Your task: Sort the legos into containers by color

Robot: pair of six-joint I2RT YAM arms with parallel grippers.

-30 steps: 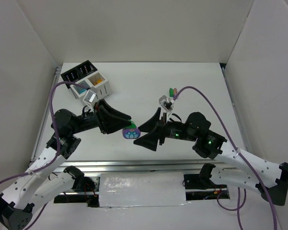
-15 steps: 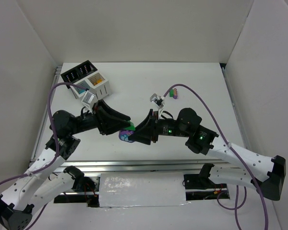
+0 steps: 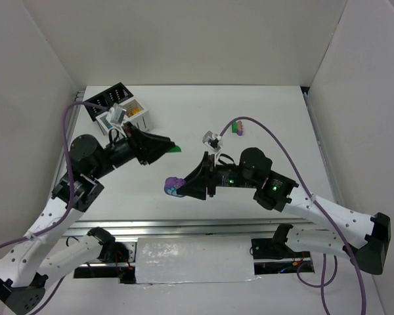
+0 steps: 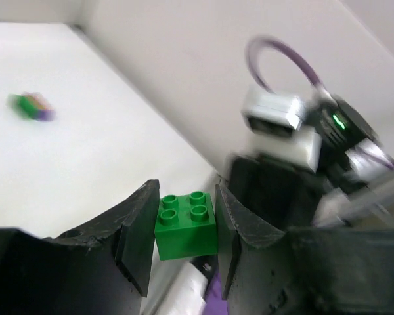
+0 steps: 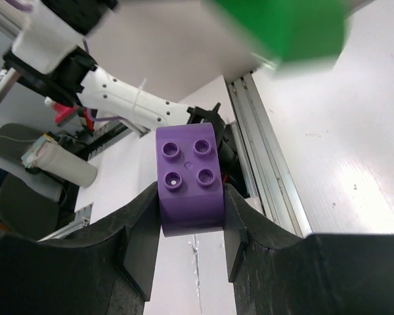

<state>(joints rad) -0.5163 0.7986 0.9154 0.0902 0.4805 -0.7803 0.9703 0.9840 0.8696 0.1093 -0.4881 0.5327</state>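
Observation:
My left gripper will next swing outward and turn down over the black container by the side (image 3: 97,104), because the green lego is apart from the purple one.
My left gripper (image 3: 169,146) is shut on a green lego (image 3: 175,148), a four-stud brick (image 4: 186,223) squeezed between both pads in the left wrist view. Below it and to the right, my right gripper (image 3: 178,187) is shut on a purple lego (image 3: 174,184), whose studs face the right wrist camera (image 5: 188,180). The two held bricks are apart. The containers sit at the back left: a black pair (image 3: 105,100) joined to a white pair (image 3: 138,119). A small stack of green, purple and pink legos (image 3: 235,126) lies on the table behind the right arm.
White walls close the table in on the left, back and right. A metal rail (image 3: 203,226) runs along the near edge. Purple cables (image 3: 282,141) loop over both arms. The green brick shows blurred at the top of the right wrist view (image 5: 282,26).
My right gripper closed on the purple brick while the left held the stack. The left gripper then moved back and left with the green brick, which came off the purple one.

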